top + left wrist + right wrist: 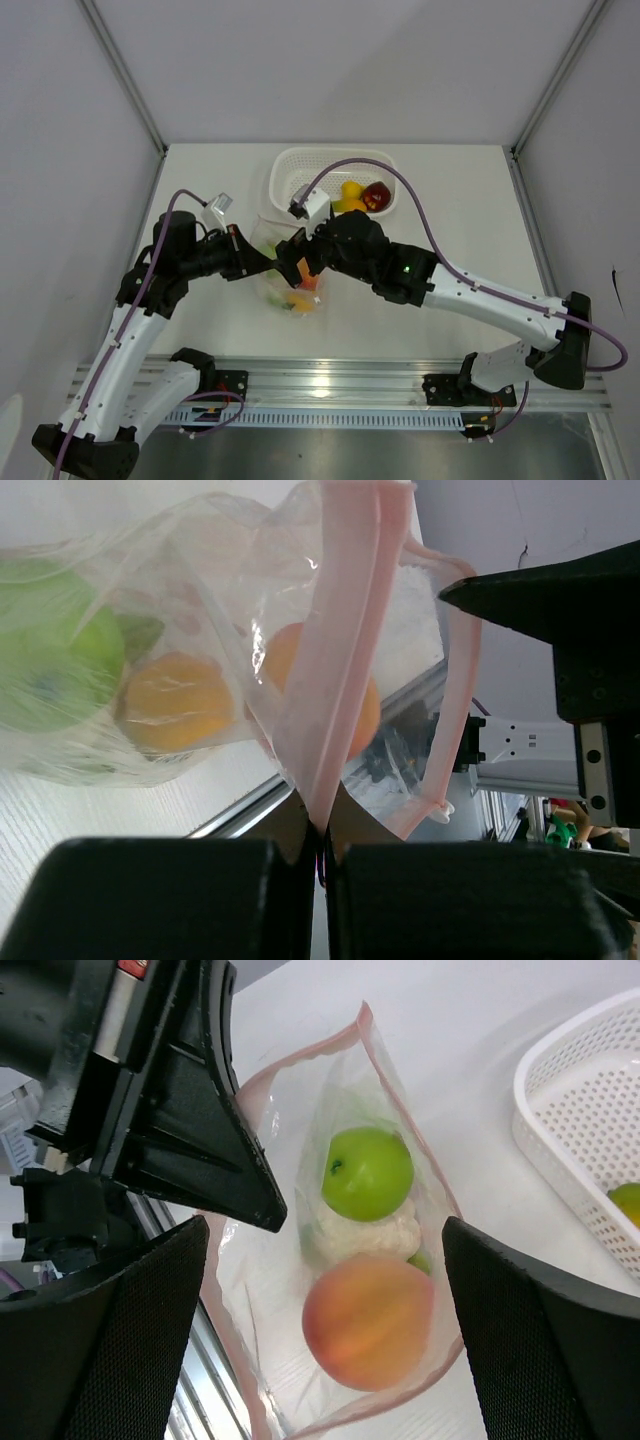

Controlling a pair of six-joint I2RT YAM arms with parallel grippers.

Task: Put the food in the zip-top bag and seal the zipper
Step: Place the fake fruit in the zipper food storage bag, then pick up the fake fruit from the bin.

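My right gripper moves outward off the bag and down onto the yellow bell pepper (351, 189) next, which lies outward of it, still unbagged in the basket.
The clear zip-top bag (270, 1310) lies on the table with its mouth open; it also shows in the top view (268, 240). Inside are a green apple (367, 1172), a white-green leafy vegetable (365, 1232) and a peach (368, 1320). My left gripper (320, 835) is shut on the bag's pink zipper strip (340, 660) and holds that edge up. My right gripper (325, 1230) is open and empty, right above the bag's mouth and the peach. A yellow bell pepper and a dark red apple (377, 196) lie in the basket.
The white perforated basket (290, 170) stands at the back centre, just behind the right wrist. The left gripper's black body (190, 1110) is close beside my right fingers. A metal rail (330, 385) runs along the near table edge.
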